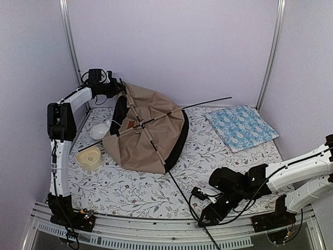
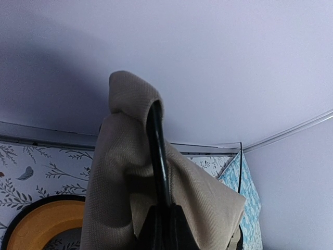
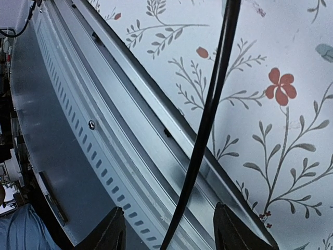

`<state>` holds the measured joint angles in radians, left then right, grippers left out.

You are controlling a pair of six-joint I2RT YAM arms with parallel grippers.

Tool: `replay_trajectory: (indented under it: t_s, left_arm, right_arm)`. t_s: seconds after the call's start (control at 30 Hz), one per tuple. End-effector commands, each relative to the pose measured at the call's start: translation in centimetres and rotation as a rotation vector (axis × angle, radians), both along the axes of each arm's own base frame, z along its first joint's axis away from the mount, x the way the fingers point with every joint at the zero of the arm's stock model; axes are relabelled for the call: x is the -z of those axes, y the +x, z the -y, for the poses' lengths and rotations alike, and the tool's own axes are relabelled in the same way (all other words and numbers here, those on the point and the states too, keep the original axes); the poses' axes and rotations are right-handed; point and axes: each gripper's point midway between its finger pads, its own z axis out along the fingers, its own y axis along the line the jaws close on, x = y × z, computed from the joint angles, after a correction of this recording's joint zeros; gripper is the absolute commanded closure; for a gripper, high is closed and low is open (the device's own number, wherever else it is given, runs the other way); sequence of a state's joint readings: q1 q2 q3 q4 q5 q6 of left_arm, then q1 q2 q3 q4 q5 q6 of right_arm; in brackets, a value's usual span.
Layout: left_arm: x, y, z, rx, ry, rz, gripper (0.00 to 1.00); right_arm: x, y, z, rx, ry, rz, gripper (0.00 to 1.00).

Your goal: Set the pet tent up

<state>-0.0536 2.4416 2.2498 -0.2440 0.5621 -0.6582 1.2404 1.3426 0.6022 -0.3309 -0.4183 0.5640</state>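
Note:
The black pole runs below the robot's right gripper, between its open fingers, so the right gripper should next go down onto the part of the pole over the metal front bar (image 1: 206, 229) (image 3: 172, 228) and close.
The pet tent (image 1: 148, 133), tan canvas with black trim, lies half collapsed at the left middle of the table. Thin black poles cross over it. One pole (image 1: 193, 206) runs from the tent's underside past the front edge. My left gripper (image 1: 117, 87) is shut on the tent's far-left corner and holds it raised. In the left wrist view the fabric (image 2: 125, 172) drapes over a black pole (image 2: 157, 151) clamped in the gripper (image 2: 166, 232). My right gripper (image 1: 206, 215) is open at the front edge. Its fingers (image 3: 113, 232) straddle the pole (image 3: 200, 148) without touching it.
A yellow feeder (image 1: 89, 157) and a white bowl (image 1: 99, 130) sit left of the tent. A blue patterned cushion (image 1: 242, 126) lies at the back right. The metal front rail (image 3: 119, 120) lies under the right gripper. Walls stand close on three sides.

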Motion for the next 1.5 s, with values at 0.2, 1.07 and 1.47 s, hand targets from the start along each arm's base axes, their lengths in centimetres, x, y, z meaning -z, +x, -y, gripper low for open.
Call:
replay_trajectory:
  t_s: [0.2, 1.07, 1.47]
  left_arm:
    - [-2.3, 1.4, -1.6, -0.034, 0.024, 0.101, 1.00]
    - [-4.1, -0.3, -2.3, -0.052, 0.093, 0.117, 0.41]
    - [-11.4, -5.5, -2.9, -0.119, 0.181, 0.246, 0.27]
  right_arm:
    - [2.8, -2.1, 1.4, -0.023, -0.117, -0.052, 0.46]
    - [-2.7, 3.3, -3.4, 0.040, 0.047, 0.211, 1.00]
    - [-5.2, 5.8, -4.3, 0.088, 0.139, 0.276, 1.00]
